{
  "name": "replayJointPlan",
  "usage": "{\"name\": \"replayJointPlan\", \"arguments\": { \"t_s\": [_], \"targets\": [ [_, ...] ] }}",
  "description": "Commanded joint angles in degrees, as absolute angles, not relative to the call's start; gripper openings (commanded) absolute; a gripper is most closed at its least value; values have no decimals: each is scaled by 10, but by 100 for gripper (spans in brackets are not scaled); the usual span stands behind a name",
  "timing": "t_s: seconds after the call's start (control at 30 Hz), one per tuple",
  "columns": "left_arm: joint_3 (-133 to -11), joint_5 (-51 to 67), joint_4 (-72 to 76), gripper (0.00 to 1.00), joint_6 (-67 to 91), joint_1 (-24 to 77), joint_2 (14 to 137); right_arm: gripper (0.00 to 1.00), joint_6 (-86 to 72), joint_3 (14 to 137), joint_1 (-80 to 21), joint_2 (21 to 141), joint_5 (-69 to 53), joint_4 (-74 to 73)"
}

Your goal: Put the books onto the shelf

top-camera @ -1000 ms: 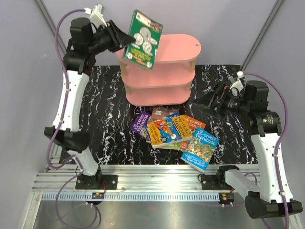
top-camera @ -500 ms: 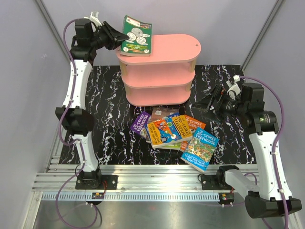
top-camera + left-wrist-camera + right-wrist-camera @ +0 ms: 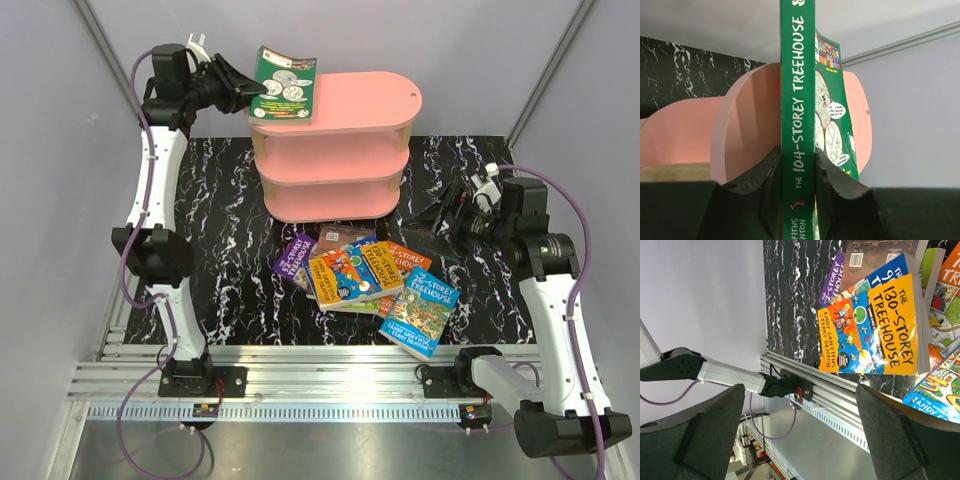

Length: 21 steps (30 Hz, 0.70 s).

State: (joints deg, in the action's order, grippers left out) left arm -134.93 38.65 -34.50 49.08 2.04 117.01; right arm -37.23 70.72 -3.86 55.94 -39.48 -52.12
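Observation:
The orange book is on top of the pile, so I will next move my right gripper down and to the left in the top view onto the orange book's page edge [image 3: 398, 267] [image 3: 922, 327].
My left gripper [image 3: 244, 94] is shut on the spine of a green book [image 3: 284, 84], "The 104-Storey Treehouse". It holds the book nearly flat over the left end of the top board of the pink shelf [image 3: 365, 100]. In the left wrist view both fingers [image 3: 769, 175] press the green spine [image 3: 798, 100], with the pink board [image 3: 747, 125] just behind. Several more books [image 3: 365, 275] lie in a loose pile in front of the shelf. My right gripper [image 3: 442, 216] hangs open right of the pile. Its wrist view shows the jaws [image 3: 800, 387] wide apart, and an orange book [image 3: 875, 330] beyond them.
The black marbled table top [image 3: 225, 200] carries the shelf and the pile. An aluminium rail [image 3: 330, 365] with both arm bases runs along the near edge. Grey walls close in the back and sides. A blue book [image 3: 421, 312] sticks out at the pile's right.
The left arm has brought the green book down from a tilted, raised pose to nearly flat over the shelf's top left end. The right gripper has come down a little.

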Motion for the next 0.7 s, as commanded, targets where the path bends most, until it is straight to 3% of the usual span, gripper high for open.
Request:
{"name": "replayJointPlan", "arguments": {
  "t_s": [0.0, 0.03, 0.07, 0.17, 0.2, 0.23, 0.27, 0.3, 0.43, 0.67],
  "targets": [
    [-1335, 406, -371, 16, 460, 18, 1124, 100, -374, 701, -43, 546, -388, -504],
    [-1333, 404, -373, 22, 458, 18, 1122, 100, -374, 699, -42, 544, -388, -503],
    [-1334, 395, -375, 38, 457, 18, 1115, 100, -374, 699, -43, 544, -388, -504],
    [-1333, 380, -391, 51, 452, 19, 1104, 100, -375, 695, -42, 540, -387, -506],
    [-1333, 370, -398, 63, 450, 18, 1096, 100, -375, 694, -43, 538, -387, -506],
    [-1332, 366, -401, 68, 449, 18, 1093, 100, -376, 692, -43, 536, -387, -507],
    [-1330, 360, -403, 78, 447, 18, 1090, 100, -378, 691, -42, 535, -386, -505],
    [-1329, 361, -403, 99, 446, 18, 1089, 100, -380, 689, -43, 534, -388, -505],
    [-1334, 360, -431, 99, 441, 13, 1092, 100, -384, 679, -42, 530, -392, -503],
    [-1300, 229, -554, 99, 376, -21, 1036, 100, -384, 654, -43, 528, -386, -505]
  ]
}}
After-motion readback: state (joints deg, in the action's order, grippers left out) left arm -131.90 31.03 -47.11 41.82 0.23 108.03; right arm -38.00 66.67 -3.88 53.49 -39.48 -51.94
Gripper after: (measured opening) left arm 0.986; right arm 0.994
